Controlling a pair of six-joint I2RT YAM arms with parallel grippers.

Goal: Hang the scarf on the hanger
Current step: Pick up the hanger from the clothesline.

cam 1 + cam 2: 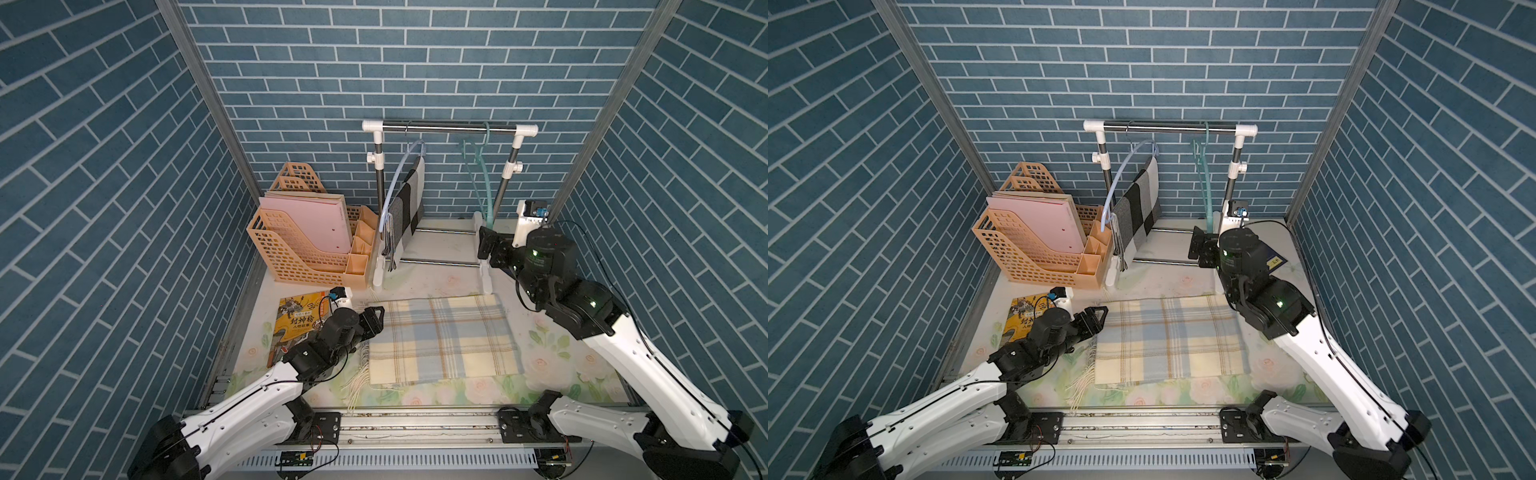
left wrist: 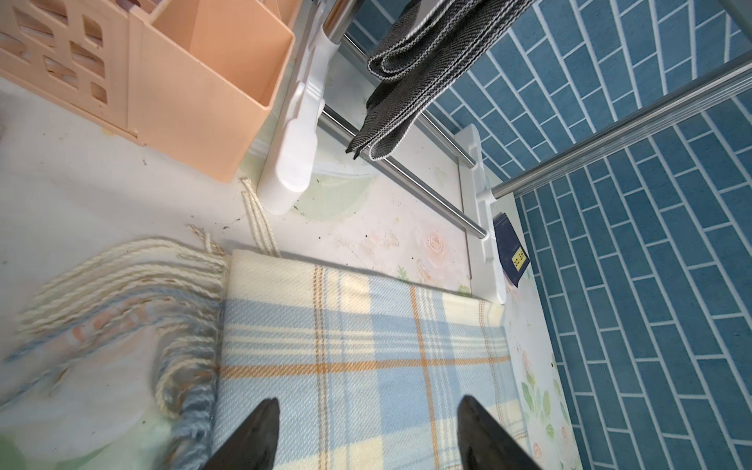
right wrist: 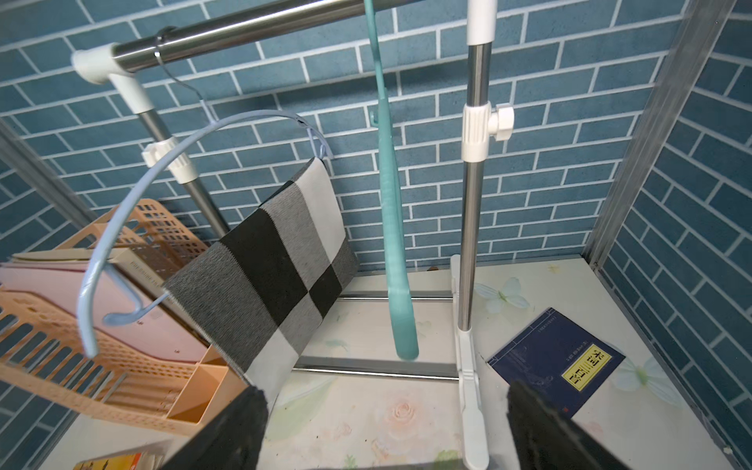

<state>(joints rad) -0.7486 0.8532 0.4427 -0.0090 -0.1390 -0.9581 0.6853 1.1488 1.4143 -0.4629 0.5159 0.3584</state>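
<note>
The teal hanger's lower part (image 1: 488, 212) (image 3: 400, 304) hangs just outward of my right gripper, lined up between its open fingers. So my right gripper reaches outward around it and closes next.
A cream, blue and orange plaid scarf (image 1: 442, 338) (image 1: 1169, 338) lies folded flat on the table, with its fringe at the left end. My left gripper (image 1: 376, 318) (image 2: 368, 401) hovers open over that left end, and the cloth (image 2: 358, 354) shows between its fingers. A bare teal hanger (image 1: 482, 178) (image 3: 390, 228) hangs from the rack's rail. My right gripper (image 1: 485, 245) (image 3: 386, 388) stands open and empty just in front of the hanger's lower end. A light-blue hanger (image 1: 399, 183) to its left carries a grey and black check scarf (image 3: 268, 276).
The white and steel rack (image 1: 449, 126) stands at the back wall. A peach file organiser (image 1: 307, 245) with pink folders sits to its left. A yellow book (image 1: 297, 324) lies under my left arm. A dark blue book (image 3: 557, 358) lies by the rack's right foot.
</note>
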